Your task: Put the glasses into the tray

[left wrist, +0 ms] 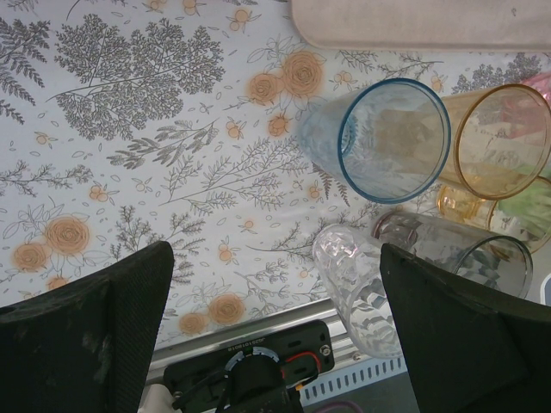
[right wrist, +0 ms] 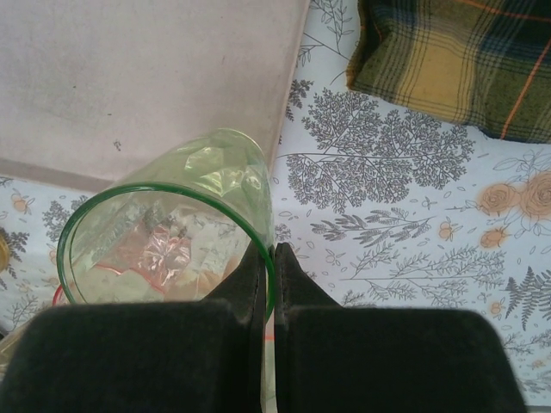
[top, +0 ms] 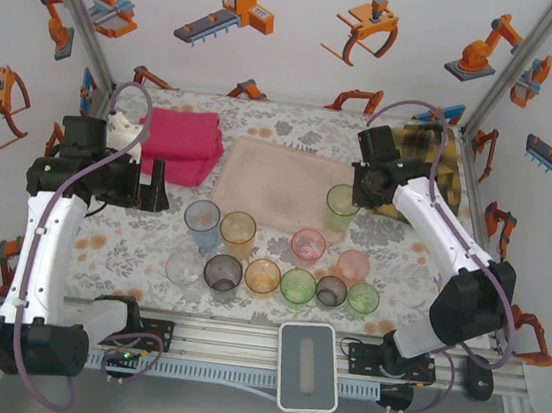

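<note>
I should next lower the green glass (top: 340, 206) onto the tray's near corner with my right gripper, to release the glass's rim.
The pale pink tray (top: 269, 181) lies at the table's middle back. My right gripper (top: 361, 189) is shut on the rim of a green glass (top: 340, 206) at the tray's right edge. In the right wrist view one finger is inside the green glass (right wrist: 172, 215) and one outside, with the gripper (right wrist: 268, 249) pinching the wall beside the tray (right wrist: 146, 77). Several glasses stand in front of the tray, among them blue (top: 202, 220), orange (top: 237, 230) and clear (top: 184, 268). My left gripper (top: 157, 192) hangs open left of them; the left wrist view shows its jaws (left wrist: 275, 258) wide apart and empty, with the clear glass (left wrist: 357, 288) by the right finger.
A folded magenta towel (top: 183, 140) lies at the back left, close to my left arm. A yellow-black plaid shirt (top: 433, 155) lies at the back right behind my right arm. A white device (top: 308, 367) sits on the front rail.
</note>
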You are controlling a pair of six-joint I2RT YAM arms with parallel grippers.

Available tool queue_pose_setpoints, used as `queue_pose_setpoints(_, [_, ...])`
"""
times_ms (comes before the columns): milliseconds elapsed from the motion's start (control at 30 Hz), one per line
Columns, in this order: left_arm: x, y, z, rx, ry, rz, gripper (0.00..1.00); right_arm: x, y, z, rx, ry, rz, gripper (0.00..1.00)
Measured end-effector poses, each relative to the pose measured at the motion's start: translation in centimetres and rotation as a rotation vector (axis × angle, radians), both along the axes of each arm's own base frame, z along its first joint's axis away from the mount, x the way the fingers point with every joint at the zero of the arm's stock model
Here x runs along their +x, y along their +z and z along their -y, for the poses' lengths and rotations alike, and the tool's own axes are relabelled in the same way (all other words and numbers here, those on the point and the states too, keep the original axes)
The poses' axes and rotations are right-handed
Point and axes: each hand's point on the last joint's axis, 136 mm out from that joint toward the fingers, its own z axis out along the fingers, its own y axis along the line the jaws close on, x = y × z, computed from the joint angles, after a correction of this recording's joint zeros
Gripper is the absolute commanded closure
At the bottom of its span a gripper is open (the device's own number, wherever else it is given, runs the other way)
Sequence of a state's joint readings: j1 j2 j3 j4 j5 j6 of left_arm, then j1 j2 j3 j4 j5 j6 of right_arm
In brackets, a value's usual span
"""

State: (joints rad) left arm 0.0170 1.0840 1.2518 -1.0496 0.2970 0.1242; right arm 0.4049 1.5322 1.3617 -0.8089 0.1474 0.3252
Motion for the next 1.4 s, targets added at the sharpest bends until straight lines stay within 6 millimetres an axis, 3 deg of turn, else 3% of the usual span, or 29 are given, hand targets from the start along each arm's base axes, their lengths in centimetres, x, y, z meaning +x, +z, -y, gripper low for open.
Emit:
queue_pose_setpoints(433, [-0.1, 0.0, 0.0, -0.007, -0.001, -0.004, 0.03, -0.1, -2.5, 0.1, -0.002, -0.006, -0.021, 1.00])
queue_pose_setpoints(633, [-0.1, -0.1, 0.1, -0.009, -0.001, -0.007, 0.03, 0.0, -2.5, 0.1, 0.005, -0.015, -0.017, 0.98])
queue_pose_setpoints(833, [-0.1, -0.1, 0.1, -0.009, -0.002, -0.007, 0.03, 0.0, -2.5, 0.0, 0.007, -0.013, -0.019, 0.89])
queue_pose_setpoints(1233, [-0.2, 0.0, 0.2, -0.025, -0.007, -0.007, 0.03, -0.1, -2.5, -0.3, 0.021, -0.003, -0.026, 0.60])
queue_pose_setpoints(1400, [-0.2, 0.0, 0.2, -0.025, -0.007, -0.008, 0.03, -0.4, -2.5, -0.2, 0.016, -0.004, -0.036, 0.55])
